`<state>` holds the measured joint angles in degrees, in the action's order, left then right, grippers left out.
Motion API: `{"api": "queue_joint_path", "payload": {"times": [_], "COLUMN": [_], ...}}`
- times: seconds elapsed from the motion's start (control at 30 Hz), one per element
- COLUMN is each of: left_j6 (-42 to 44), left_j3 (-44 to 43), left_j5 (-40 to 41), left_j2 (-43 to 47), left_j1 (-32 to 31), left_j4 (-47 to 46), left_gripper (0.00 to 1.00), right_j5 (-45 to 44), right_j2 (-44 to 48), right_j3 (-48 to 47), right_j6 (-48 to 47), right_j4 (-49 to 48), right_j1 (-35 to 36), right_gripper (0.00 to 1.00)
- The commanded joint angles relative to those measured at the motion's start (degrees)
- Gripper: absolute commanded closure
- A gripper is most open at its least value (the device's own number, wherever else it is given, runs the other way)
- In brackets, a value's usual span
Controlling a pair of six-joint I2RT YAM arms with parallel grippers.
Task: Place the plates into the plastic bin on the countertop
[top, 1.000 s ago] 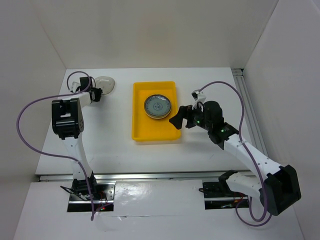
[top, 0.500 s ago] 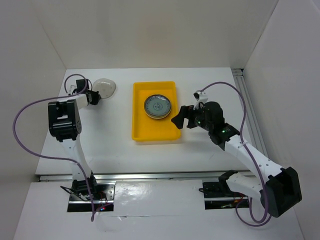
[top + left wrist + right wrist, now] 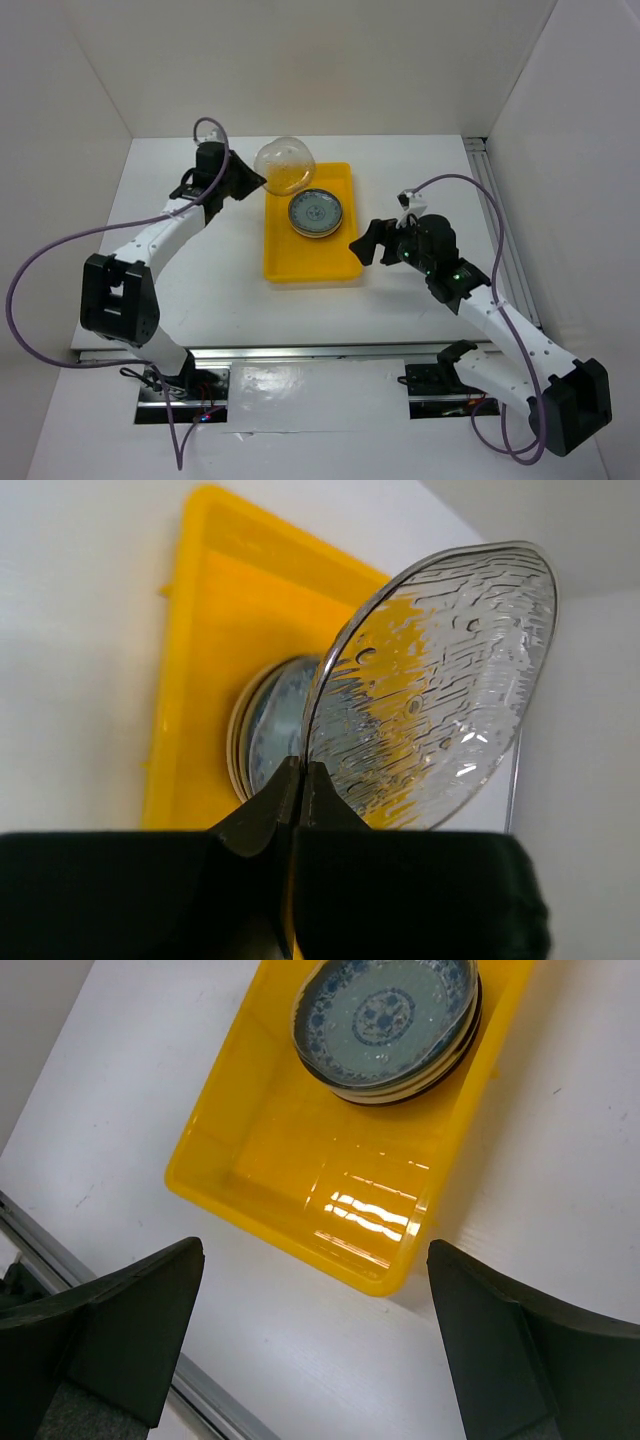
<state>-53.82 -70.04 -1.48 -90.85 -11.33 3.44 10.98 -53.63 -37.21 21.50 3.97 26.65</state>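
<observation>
My left gripper needs to go down and to the right in the top view next, toward the stack [image 3: 315, 212] [image 3: 300, 721], because the clear glass plate is still hanging beyond the stack.
My left gripper [image 3: 254, 180] is shut on the rim of a clear glass plate [image 3: 285, 165] and holds it on edge above the back left corner of the yellow plastic bin [image 3: 275, 262]. The left wrist view shows the textured glass plate [image 3: 440, 690] pinched in my fingers [image 3: 300, 790]. A stack of plates topped by a teal-blue patterned one [image 3: 316, 212] lies in the back half of the bin; it also shows in the right wrist view [image 3: 385, 1015]. My right gripper [image 3: 366, 243] is open and empty, above the countertop [image 3: 210, 270] at the bin's near right corner [image 3: 400, 1275].
White walls bound the countertop on the left, back and right. A metal rail [image 3: 500, 215] runs along the right edge. The front half of the bin [image 3: 300, 1170] holds nothing. The table's front edge [image 3: 200, 1400] shows in the right wrist view.
My left arm has lifted the glass plate from the back left of the countertop and swung it right over the bin. My right gripper has drawn back slightly toward the near right.
</observation>
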Motion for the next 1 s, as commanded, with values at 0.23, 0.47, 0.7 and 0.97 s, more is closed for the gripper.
{"api": "queue_joint_path", "payload": {"times": [0.23,0.47,0.7,0.97], "left_j6": [19.54,26.47,29.83,36.07], "left_j3": [-13.71,-27.92,-35.42,-42.19], "left_j5": [-14.95,-19.00,-16.28,-18.04], "left_j2": [-11.01,-19.35,-26.13,-32.20], "left_j1": [-4.31,-4.93,-5.54,-5.54], "left_j4": [12.99,20.52,27.40,33.30], "left_gripper": [1.00,1.00,1.00,1.00], "right_j5": [-0.96,-0.44,-0.96,-0.44], "right_j2": [5.90,7.57,8.63,8.10], "right_j3": [0.12,0.12,0.12,0.12], "right_j6": [0.04,0.04,0.04,-0.49], "right_j4": [4.47,5.53,6.58,6.06], "right_j1": [0.42,0.42,0.42,0.42], "right_gripper": [0.00,0.00,0.00,0.00]}}
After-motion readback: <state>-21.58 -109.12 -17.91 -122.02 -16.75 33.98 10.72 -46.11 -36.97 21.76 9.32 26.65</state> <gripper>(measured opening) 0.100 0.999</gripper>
